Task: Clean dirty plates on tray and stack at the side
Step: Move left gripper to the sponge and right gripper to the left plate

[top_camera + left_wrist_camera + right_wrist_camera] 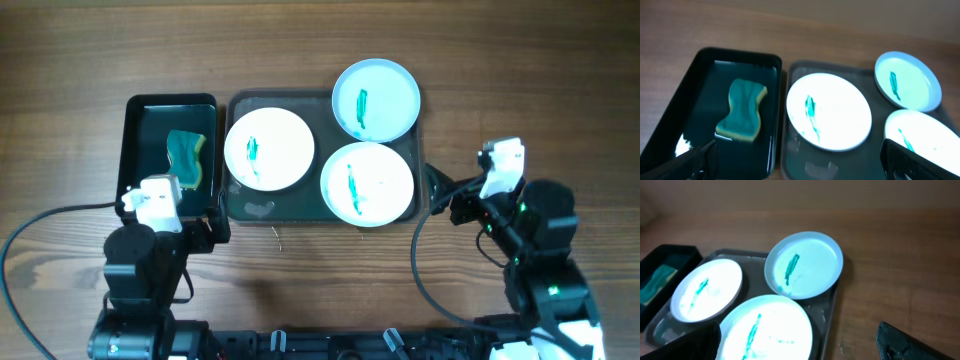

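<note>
Bare tray leaves room for fingers at the other white plate's facing rim (310,160) (736,295), so the robot's right gripper will next go outward and across the front white plate, then down onto that facing rim.
The dark grey-green tray (262,207) holds three plates with teal streaks: a white plate (268,150) on the left, a white plate (367,183) at the front right, and a pale blue plate (375,100) at the back right, overhanging the rim. My left gripper (212,224) is open and empty by the tray's front left corner. My right gripper (441,193) is open and empty just right of the tray. In the left wrist view the open fingers (799,167) frame the left white plate (829,111). In the right wrist view the open fingers (800,347) frame the front white plate (767,330).
A glossy black tray (140,140) stands left of the grey tray and holds a green-yellow wavy sponge (186,158) in shallow liquid. A pale wet smear (258,209) lies on the grey tray's front left. Bare wooden table lies to the right and behind.
</note>
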Controlling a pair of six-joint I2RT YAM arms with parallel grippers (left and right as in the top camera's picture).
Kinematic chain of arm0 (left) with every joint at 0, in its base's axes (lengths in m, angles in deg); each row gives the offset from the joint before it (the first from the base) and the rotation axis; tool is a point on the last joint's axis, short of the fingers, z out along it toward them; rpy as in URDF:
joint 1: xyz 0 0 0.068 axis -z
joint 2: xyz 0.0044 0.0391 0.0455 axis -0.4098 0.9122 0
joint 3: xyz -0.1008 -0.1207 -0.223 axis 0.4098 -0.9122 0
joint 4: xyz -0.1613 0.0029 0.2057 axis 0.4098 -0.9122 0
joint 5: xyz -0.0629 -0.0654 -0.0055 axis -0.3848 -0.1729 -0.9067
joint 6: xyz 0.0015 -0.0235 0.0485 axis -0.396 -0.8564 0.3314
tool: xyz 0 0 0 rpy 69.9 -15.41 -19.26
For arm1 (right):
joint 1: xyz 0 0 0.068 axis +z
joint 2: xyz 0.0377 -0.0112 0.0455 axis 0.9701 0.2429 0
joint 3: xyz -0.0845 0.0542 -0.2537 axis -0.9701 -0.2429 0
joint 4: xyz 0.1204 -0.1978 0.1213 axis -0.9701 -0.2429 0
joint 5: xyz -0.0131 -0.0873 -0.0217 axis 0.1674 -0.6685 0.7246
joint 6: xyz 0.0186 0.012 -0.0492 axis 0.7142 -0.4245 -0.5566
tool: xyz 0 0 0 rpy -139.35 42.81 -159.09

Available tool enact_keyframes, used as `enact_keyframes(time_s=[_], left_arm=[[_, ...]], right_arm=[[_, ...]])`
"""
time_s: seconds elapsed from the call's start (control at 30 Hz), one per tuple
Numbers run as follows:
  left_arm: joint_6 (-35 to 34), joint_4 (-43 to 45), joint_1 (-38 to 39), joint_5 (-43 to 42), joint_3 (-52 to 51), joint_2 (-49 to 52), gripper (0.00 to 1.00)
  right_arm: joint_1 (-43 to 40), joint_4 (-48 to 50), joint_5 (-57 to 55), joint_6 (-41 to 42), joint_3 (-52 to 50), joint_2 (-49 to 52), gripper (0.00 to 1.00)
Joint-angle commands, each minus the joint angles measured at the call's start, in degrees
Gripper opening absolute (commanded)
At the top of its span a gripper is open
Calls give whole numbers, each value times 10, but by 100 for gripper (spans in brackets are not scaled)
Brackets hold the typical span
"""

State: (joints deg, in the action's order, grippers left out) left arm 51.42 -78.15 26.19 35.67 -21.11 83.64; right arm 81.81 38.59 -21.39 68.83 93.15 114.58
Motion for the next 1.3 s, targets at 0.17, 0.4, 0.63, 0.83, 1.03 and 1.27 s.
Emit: enact_keyframes(time_s=[0.17, 0.4, 0.63, 0.83, 1.03, 1.27], left_arm=[[-8, -129, 3, -78, 231, 182, 100], [-8, -181, 3, -221, 310, 336, 100], [-21, -177, 3, -202, 310, 421, 100], [-99, -207, 3, -76, 365, 476, 100], [-113, -328, -2, 74, 512, 525, 100], [-141, -326, -48, 89, 511, 528, 100]], right_arm=[[2, -123, 80, -13, 176, 89, 100], [2, -235, 97, -13, 239, 132, 100], [7, -246, 137, 61, 239, 190, 100], [102, -314, 72, 78, 346, 341, 100], [209, -274, 30, 156, 482, 530, 78], [267, -182, -3, 182, 483, 666, 50]])
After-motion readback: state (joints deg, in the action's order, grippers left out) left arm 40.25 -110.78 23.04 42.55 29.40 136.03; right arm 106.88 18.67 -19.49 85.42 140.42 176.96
